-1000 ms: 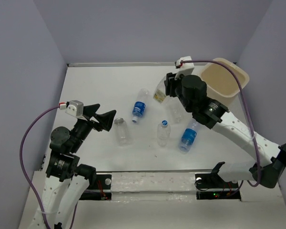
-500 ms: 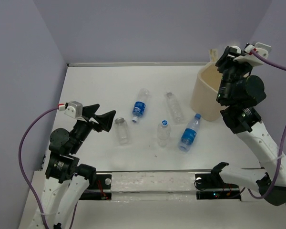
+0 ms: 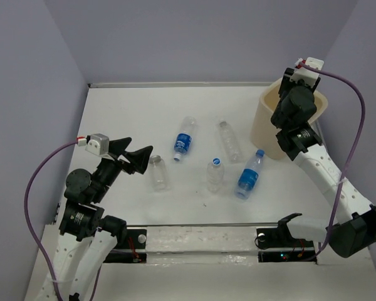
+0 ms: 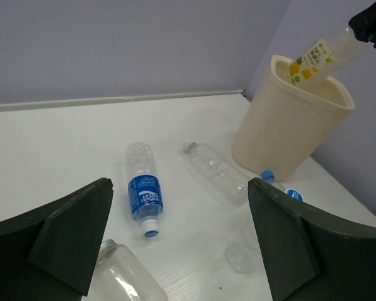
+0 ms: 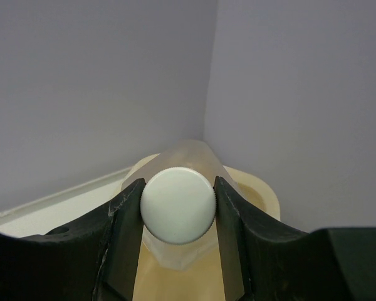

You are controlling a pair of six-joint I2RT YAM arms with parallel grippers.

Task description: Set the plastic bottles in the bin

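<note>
I should next move my right gripper down and point its fingers downward over the bin's opening (image 3: 274, 97) (image 5: 250, 197) to let go of the white cap, because the bin's opening is below the gripper.
My right gripper (image 5: 177, 207) is shut on the white cap of the yellowish-labelled bottle (image 4: 316, 58). It holds the bottle tilted, bottom end down, in the mouth of the cream bin (image 3: 264, 127), which also shows in the left wrist view (image 4: 282, 132) and the right wrist view (image 5: 258, 195). Several other plastic bottles lie on the table: a blue-labelled one (image 3: 183, 141), a clear unlabelled one (image 3: 228, 141), a small blue-capped one (image 3: 215, 174), a blue-labelled blue-capped one (image 3: 249, 175) and an uncapped clear one (image 3: 160, 172). My left gripper (image 3: 138, 157) is open and empty, left of the uncapped bottle.
The bin stands at the table's far right corner against the purple walls. The right arm (image 3: 319, 166) stretches along the right side of the table. The table's near edge (image 3: 200, 229) lies in front of the bottles.
My right arm swung the yellowish bottle from the table's middle over to the bin and now holds it in the bin's mouth. The left arm has not moved.
</note>
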